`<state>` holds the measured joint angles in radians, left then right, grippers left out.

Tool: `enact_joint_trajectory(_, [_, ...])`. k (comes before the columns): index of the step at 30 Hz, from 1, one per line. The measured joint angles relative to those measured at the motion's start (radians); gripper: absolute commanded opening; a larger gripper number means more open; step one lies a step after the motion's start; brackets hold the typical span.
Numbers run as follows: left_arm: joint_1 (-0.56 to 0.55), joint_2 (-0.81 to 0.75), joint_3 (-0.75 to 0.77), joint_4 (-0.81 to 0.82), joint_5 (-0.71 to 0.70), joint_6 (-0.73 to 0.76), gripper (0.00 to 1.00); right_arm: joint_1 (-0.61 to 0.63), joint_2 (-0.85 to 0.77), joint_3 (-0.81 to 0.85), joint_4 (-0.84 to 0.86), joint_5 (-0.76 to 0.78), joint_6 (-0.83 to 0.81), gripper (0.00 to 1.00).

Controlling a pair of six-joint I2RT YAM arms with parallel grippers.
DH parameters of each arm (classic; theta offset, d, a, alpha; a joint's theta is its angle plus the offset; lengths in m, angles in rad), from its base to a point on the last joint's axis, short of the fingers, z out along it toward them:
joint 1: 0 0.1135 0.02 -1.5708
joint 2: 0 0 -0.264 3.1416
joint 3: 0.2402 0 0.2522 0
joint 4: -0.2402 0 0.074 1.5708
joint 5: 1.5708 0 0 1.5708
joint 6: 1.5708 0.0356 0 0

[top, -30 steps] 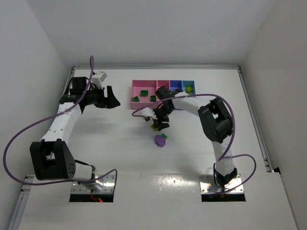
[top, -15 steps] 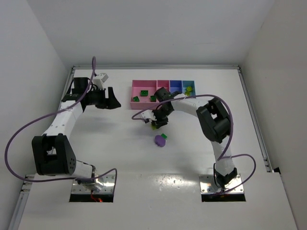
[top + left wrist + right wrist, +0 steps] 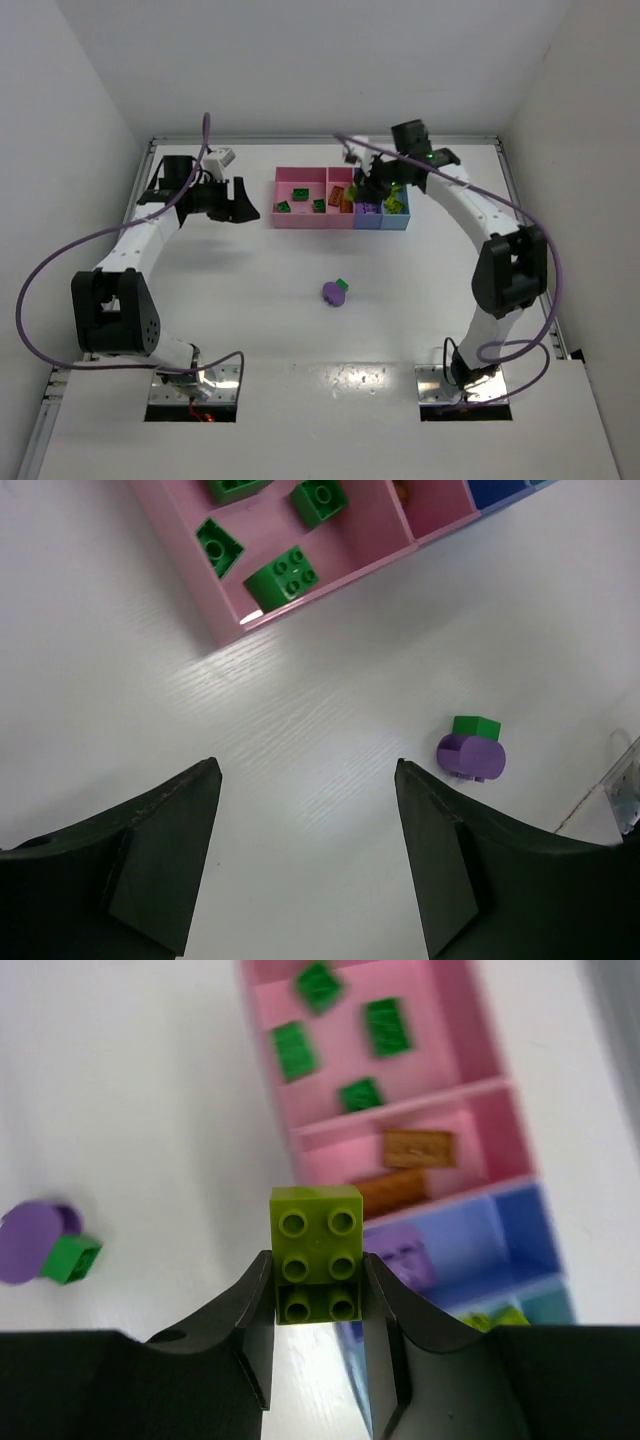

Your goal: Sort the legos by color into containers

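Note:
The matching yellow-green pieces are in the light blue section (image 3: 395,205) (image 3: 497,1319). My right gripper should carry the lime-green brick past the tray's purple-blue section, then open over them.
My right gripper (image 3: 378,186) is shut on a lime-green brick (image 3: 317,1250) and holds it above the tray (image 3: 298,218), over the edge of the purple-blue compartment (image 3: 470,1250). The large pink compartment holds several green bricks (image 3: 293,1048). The small pink one holds orange bricks (image 3: 418,1147). A purple piece (image 3: 405,1255) lies in the purple-blue one, and yellow-green pieces (image 3: 396,188) lie in the light blue one. A round purple piece (image 3: 332,293) with a green brick (image 3: 342,285) against it lies on the table. My left gripper (image 3: 243,206) is open and empty, left of the tray.
The round purple piece (image 3: 471,756) and its green brick (image 3: 476,726) show right of my left fingers. White walls close in the table on three sides. A purple cable loops from each arm.
My right gripper has carried the lime-green brick from mid-table, beside the purple piece, up and right to above the tray. My left gripper has shifted slightly right.

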<state>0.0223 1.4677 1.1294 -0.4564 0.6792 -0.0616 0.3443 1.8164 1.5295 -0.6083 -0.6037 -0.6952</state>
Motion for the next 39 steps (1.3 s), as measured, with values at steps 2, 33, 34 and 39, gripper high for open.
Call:
enact_joint_trajectory(2, [-0.033,0.01,0.018,0.003,-0.016,0.0,0.76,-0.055,-0.017,0.034,0.03,0.01,0.088,0.11])
enact_joint_trajectory(33, [-0.454,0.116,0.123,-0.017,-0.211,0.077,0.76,-0.27,0.24,0.057,0.12,0.249,0.525,0.74])
enact_joint_trajectory(34, [-0.469,0.118,0.123,-0.023,-0.223,0.076,0.76,-0.27,0.236,0.043,0.121,0.256,0.524,0.77])
enact_joint_trajectory(39, [-0.558,0.119,0.101,-0.026,-0.282,0.067,0.76,-0.27,0.189,0.002,0.121,0.265,0.543,0.78])
